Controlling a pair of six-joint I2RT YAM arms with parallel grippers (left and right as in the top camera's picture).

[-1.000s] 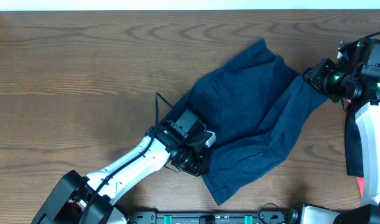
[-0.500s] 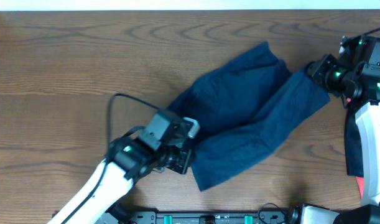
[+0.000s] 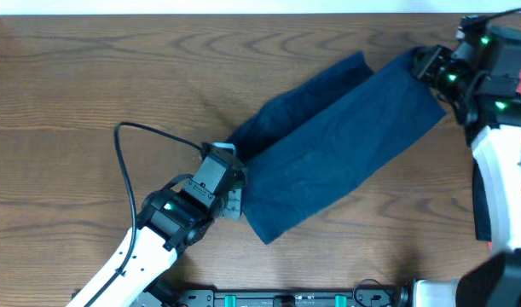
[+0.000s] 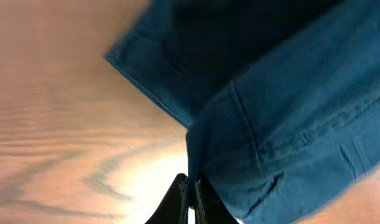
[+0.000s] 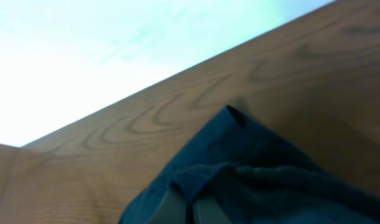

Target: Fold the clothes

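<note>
I need to carry the pinched hem of the shorts outward and to the left in the overhead view with my left gripper, toward the under layer's corner point(image 4: 117, 57), then release it, because that corner is uncovered.
The dark navy-blue shorts point(image 3: 328, 145) lie stretched in a long diagonal band across the wooden table, one layer folded over another. My left gripper point(image 3: 234, 189) is shut on the shorts' lower-left edge; in the left wrist view the closed fingertips point(image 4: 191, 186) pinch the hem point(image 4: 270, 124). My right gripper point(image 3: 420, 64) is shut on the shorts' upper-right corner; in the right wrist view its fingers point(image 5: 188, 208) clamp bunched cloth point(image 5: 239, 168).
The wooden table point(image 3: 89, 94) surrounds the shorts. A black cable point(image 3: 128, 141) loops from the left arm over the table. A pale wall point(image 5: 115, 50) lies beyond the table's far edge. The right arm's white link point(image 3: 499, 179) stands at the right edge.
Both grippers pulled the shorts outward and upward: the left one moved left and up, the right one up toward the far edge. The cloth went from crumpled to a taut folded band.
</note>
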